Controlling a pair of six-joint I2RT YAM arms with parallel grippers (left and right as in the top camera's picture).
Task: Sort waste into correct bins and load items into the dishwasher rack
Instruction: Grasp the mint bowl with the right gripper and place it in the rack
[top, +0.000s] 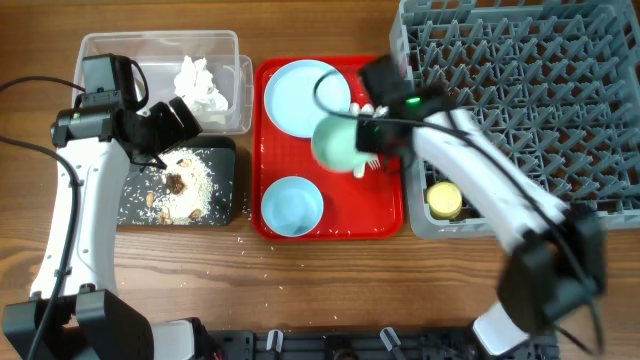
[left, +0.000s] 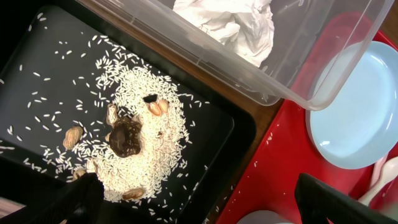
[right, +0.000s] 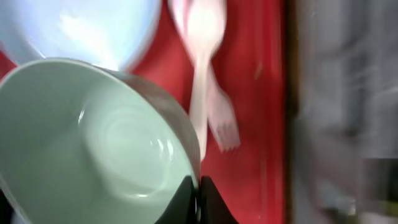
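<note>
My right gripper swings outward to its right in the overhead view, to the grey rack's far tray-side corner (top: 434, 50), and releases the pale green bowl next.
My right gripper (top: 368, 137) is shut on the rim of the pale green bowl (top: 337, 143) and holds it above the red tray; in the right wrist view the bowl (right: 87, 143) fills the left and the jaws (right: 198, 186) pinch its edge. The white fork and spoon (right: 205, 81) lie on the tray below. The light blue plate (top: 306, 96) and light blue bowl (top: 292, 206) rest on the tray. The yellow cup (top: 444, 200) sits in the grey rack (top: 520, 90). My left gripper (left: 199, 202) is open over the black tray (top: 178, 180) of rice scraps (left: 137, 143). The napkin (top: 202, 85) lies in the clear box (top: 160, 50).
The flat red serving tray (top: 385, 215) lies between the bins and the rack. A few rice grains are scattered on the wood in front of the black tray. No red wrapper shows.
</note>
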